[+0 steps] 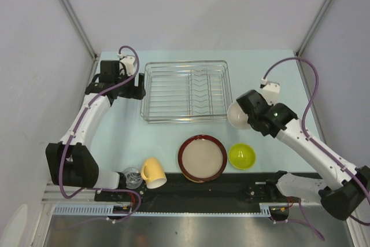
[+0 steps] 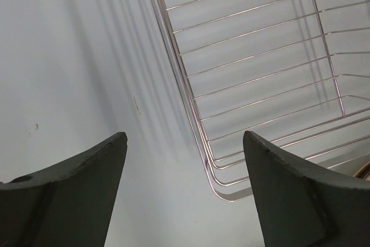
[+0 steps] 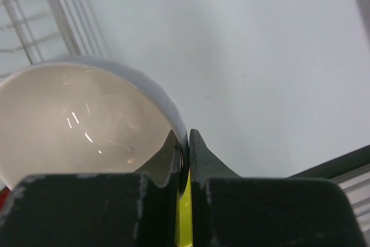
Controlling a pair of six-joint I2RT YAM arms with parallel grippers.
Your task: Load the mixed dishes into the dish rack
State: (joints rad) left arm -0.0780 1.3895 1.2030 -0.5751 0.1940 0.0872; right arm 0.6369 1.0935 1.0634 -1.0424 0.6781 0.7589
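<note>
The white bowl (image 1: 237, 115) goes into the rack's far corner on the bowl's side (image 1: 216, 78) next. My right gripper swings outward, tilts, lowers and releases it, since that corner stands empty.
The silver wire dish rack (image 1: 186, 91) stands at the back middle of the table and holds no dishes. My right gripper (image 1: 248, 115) is shut on the rim of the white bowl (image 1: 237, 115), held above the table just right of the rack; in the right wrist view the bowl (image 3: 81, 125) fills the left side, pinched at my gripper (image 3: 184, 143). My left gripper (image 1: 136, 88) is open and empty beside the rack's left edge (image 2: 196, 137). The red-rimmed beige plate (image 1: 202, 158), lime-green bowl (image 1: 241, 155), yellow mug (image 1: 152, 172) and clear glass (image 1: 132, 176) sit at the table's front. The patterned plate is not visible.
A black rail (image 1: 231, 192) runs along the near table edge in front of the dishes. Grey walls close in the table on the left, right and back.
</note>
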